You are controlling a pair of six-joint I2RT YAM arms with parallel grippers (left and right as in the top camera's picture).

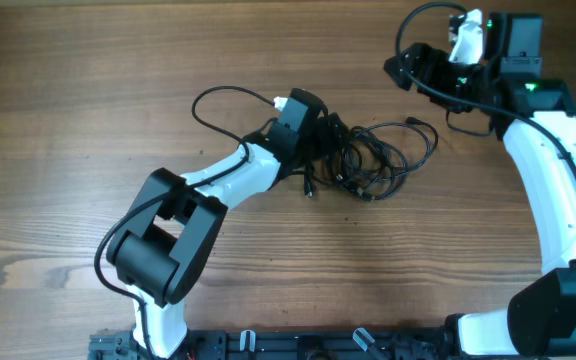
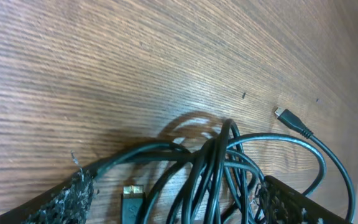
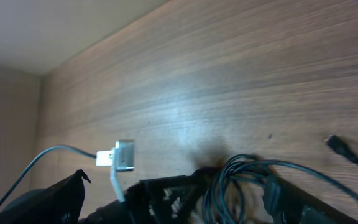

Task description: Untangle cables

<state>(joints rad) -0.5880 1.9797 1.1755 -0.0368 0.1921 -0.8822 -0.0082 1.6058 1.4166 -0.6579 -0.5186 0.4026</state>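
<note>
My left gripper has the bunched pieces of cable between its open fingers, so I should shift it to the right in the overhead view and close on them.
The cables (image 1: pixel 373 160) lie as a tangled bundle of thin black loops in the middle of the wooden table. My left gripper (image 1: pixel 320 132) is down at the bundle's left side. In the left wrist view its fingers (image 2: pixel 174 186) are wide open with several strands (image 2: pixel 216 168) and a flat plug (image 2: pixel 132 198) lying between them. One loose end with a small silvery tip (image 2: pixel 284 115) lies apart on the wood. My right gripper (image 1: pixel 403 68) is open and empty at the back right, away from the bundle. Its wrist view shows the bundle (image 3: pixel 241 174) beyond its fingers (image 3: pixel 179 205).
The left arm's own black wire (image 1: pixel 213 98) loops out to a white connector (image 1: pixel 280 102), also visible in the right wrist view (image 3: pixel 123 155). The left arm's body (image 1: pixel 168 240) lies across the front left of the table. The right arm (image 1: pixel 553 170) stands along the right edge.
</note>
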